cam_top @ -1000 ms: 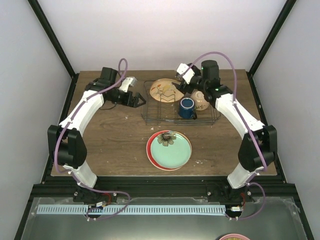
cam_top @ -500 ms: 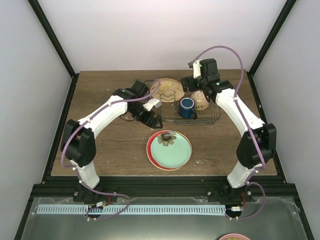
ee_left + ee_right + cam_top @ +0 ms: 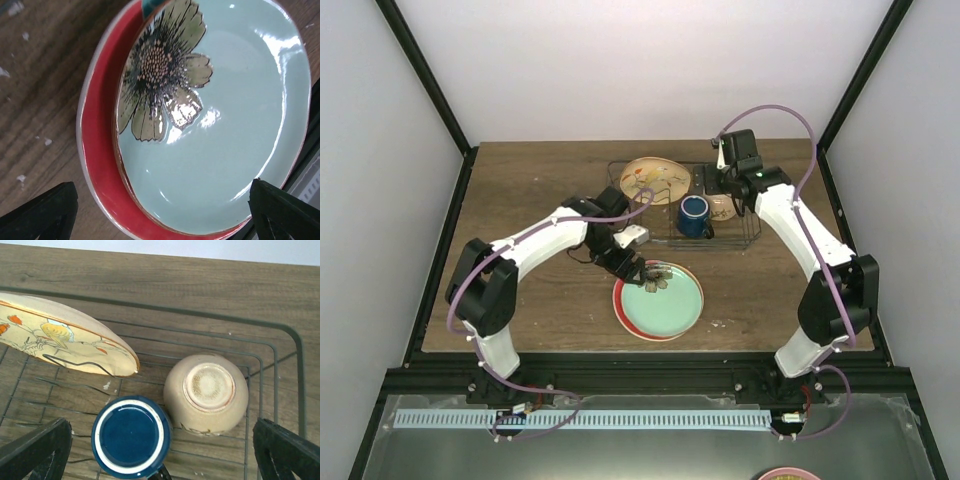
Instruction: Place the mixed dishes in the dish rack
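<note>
My left gripper lowers its open fingers onto the mint green plate's rim (image 3: 625,293) (image 3: 132,194) near the flower next, since a part of the red plate lies bare there.
The dark wire dish rack (image 3: 750,232) stands at the back of the table. In it lean the cream-yellow bird plate (image 3: 655,180), the upside-down dark blue mug (image 3: 695,216) and the upside-down cream bowl (image 3: 723,205). They also show in the right wrist view: plate (image 3: 60,337), mug (image 3: 131,436), bowl (image 3: 206,392). The mint green plate (image 3: 663,298) with a flower print lies on the red plate (image 3: 625,312) in front of the rack. My left gripper (image 3: 642,268) is open at their far-left rim; its fingertips (image 3: 42,210) straddle the mint plate (image 3: 225,130). My right gripper (image 3: 712,183) hangs open and empty over the rack.
The wooden table (image 3: 530,300) is bounded by a black frame and white walls. A pale slotted rail (image 3: 580,420) runs along the front, below the arm bases. The rack wire (image 3: 295,370) rims the right side beneath my right gripper.
My left arm has swung right and forward, from left of the rack to the stacked plates' rim. My right gripper has shifted right, from over the bird plate to above mug and bowl.
</note>
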{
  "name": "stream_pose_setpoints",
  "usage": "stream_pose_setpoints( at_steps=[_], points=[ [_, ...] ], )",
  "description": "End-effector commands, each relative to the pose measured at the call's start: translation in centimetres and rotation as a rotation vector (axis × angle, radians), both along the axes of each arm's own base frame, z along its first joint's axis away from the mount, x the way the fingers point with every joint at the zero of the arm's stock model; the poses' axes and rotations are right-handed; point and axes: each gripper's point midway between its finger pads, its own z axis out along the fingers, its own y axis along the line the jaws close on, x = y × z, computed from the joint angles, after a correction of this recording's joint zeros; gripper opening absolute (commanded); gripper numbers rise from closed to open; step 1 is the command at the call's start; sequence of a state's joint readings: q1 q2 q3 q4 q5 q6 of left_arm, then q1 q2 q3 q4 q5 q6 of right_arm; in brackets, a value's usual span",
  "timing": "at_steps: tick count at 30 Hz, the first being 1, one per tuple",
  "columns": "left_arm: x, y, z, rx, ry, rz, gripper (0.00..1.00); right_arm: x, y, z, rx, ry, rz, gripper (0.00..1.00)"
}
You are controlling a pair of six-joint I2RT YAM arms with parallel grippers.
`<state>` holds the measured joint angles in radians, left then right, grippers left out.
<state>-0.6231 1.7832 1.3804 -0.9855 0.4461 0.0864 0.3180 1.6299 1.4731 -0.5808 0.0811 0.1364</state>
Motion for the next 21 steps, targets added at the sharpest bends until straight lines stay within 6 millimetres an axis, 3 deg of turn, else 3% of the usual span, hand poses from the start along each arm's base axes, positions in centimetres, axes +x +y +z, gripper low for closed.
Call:
stream_pose_setpoints(
  at_steps=[1, 16, 21],
  points=[
    [-0.6, -0.1, -1.7, -0.001, 0.024, -0.020, 0.94, -1.0, -1.3, 1.2, -0.008, -0.008, -0.054, 1.00],
    [-1.6, -1.4, -3.9, -0.067, 0.103, -0.049, 0.84, -1.4, -1.8, 1.3, -0.040, 0.009, -0.058, 1.00],
    [-1.3, -1.1, -3.1, -0.055, 0.071, -0.046, 0.84, -1.1, -1.5, 1.1, -0.043, 0.019, -0.048, 1.00]
  ],
)
